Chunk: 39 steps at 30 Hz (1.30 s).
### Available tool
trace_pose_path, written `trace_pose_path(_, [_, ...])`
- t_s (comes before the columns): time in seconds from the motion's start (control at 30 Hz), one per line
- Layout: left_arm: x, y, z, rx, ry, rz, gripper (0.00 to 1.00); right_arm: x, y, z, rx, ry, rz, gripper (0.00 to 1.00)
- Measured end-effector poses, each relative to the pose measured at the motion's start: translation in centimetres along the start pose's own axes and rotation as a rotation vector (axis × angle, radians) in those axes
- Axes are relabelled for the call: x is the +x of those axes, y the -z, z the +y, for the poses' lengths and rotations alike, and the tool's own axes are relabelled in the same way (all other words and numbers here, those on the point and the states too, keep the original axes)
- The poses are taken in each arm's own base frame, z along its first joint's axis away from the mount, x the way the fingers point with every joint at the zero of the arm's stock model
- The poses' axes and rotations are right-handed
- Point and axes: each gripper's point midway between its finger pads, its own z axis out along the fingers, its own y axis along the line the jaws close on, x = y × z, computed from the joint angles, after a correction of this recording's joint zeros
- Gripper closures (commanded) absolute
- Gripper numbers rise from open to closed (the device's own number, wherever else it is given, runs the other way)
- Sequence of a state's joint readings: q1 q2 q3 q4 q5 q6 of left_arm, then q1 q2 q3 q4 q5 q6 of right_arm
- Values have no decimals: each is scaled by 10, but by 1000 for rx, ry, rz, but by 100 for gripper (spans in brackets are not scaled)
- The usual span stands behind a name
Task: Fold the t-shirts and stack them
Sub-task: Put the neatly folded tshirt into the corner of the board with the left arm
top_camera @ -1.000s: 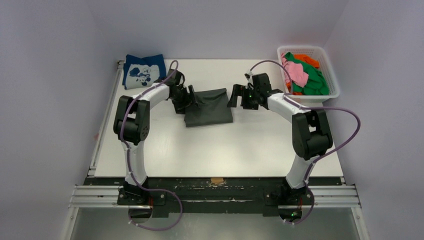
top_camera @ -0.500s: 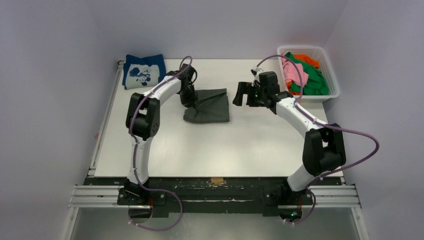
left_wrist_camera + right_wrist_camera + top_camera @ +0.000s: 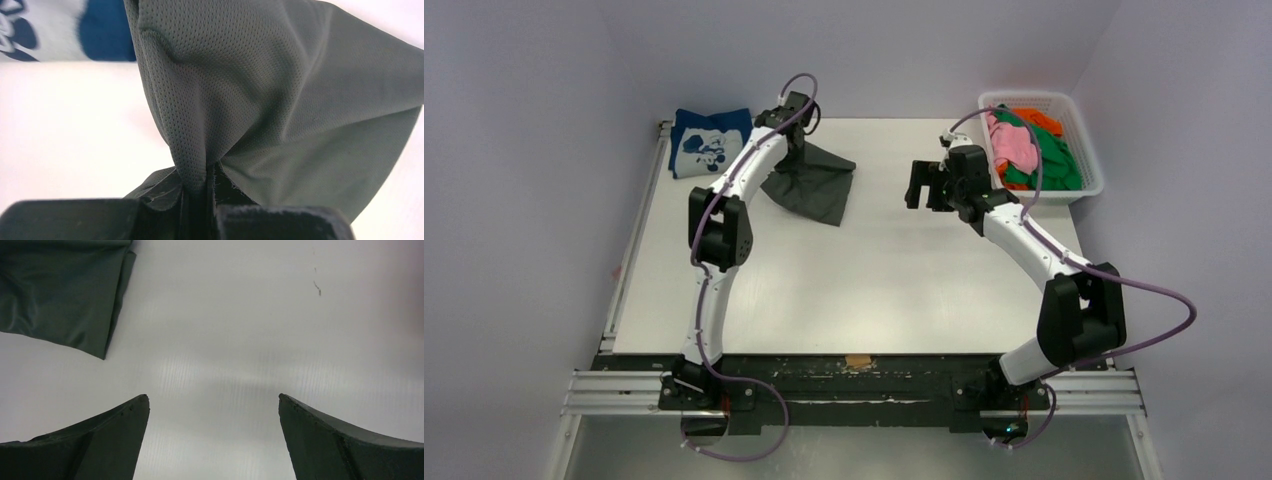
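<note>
My left gripper moves outward and left in the top view next. Then it releases the grey t-shirt onto the navy blue t-shirt (image 3: 711, 141) (image 3: 70, 30), since that one already lies folded.
A folded dark grey t-shirt (image 3: 812, 185) hangs tilted from my left gripper (image 3: 796, 152), which is shut on its upper left edge near the table's back. Up close, the mesh cloth (image 3: 280, 95) bunches into the closed jaws of that gripper (image 3: 210, 185). The navy blue t-shirt (image 3: 711, 141) with white print lies folded at the back left corner; a strip of it (image 3: 102, 35) shows beyond the grey cloth. My right gripper (image 3: 921, 186) hovers open over bare table, right of the grey shirt. Nothing sits between the fingers of this open gripper (image 3: 214, 400); a grey shirt corner (image 3: 65, 295) shows at upper left.
A white mesh basket (image 3: 1084, 150) at the back right holds pink (image 3: 1016, 140), green (image 3: 1052, 160) and orange (image 3: 1036, 118) t-shirts. The white table (image 3: 864, 290) ends in a black rail at the near edge, where both arm bases are bolted.
My left gripper shut on the grey t-shirt's edge and carried it up and left, toward the navy one; the shirt now hangs tilted. The right gripper drew back to the right, still open.
</note>
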<state>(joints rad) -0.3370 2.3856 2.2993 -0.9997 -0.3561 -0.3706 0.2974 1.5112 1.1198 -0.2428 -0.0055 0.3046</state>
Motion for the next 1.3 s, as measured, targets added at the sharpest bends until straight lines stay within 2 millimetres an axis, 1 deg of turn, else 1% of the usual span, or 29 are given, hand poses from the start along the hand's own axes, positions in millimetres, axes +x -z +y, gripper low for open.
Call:
trace_pose_path(0.17, [-34, 1, 33, -72, 1, -89, 100, -11, 4, -7, 39, 10, -52, 1])
trace_pose_path(0.37, [-82, 2, 76, -125, 38, -222, 100, -8, 3, -14, 77, 15, -53, 1])
trace_pose_path(0.5, [-114, 9, 102, -148, 69, -316, 100, -8, 3, -16, 83, 15, -52, 1])
trace_pose_path(0.7, [-143, 12, 134, -151, 107, -402, 100, -8, 3, -16, 82, 15, -52, 1])
trace_pose_path(0.83, [-151, 8, 150, -115, 131, -420, 100, -7, 3, -15, 82, 14, -52, 1])
trace_pose_path(1.0, [-156, 4, 169, -85, 149, -430, 100, -7, 3, -15, 82, 14, -51, 1])
trace_pose_path(1.13, [-158, 1, 178, -68, 137, -432, 100, -7, 3, -16, 82, 14, -51, 1])
trace_pose_path(1.2, [-157, -3, 181, -63, 124, -430, 100, -6, 3, -16, 83, 14, -47, 1])
trace_pose_path(1.3, [-154, -15, 188, -66, 111, -419, 100, -5, 3, -16, 85, 15, -42, 1])
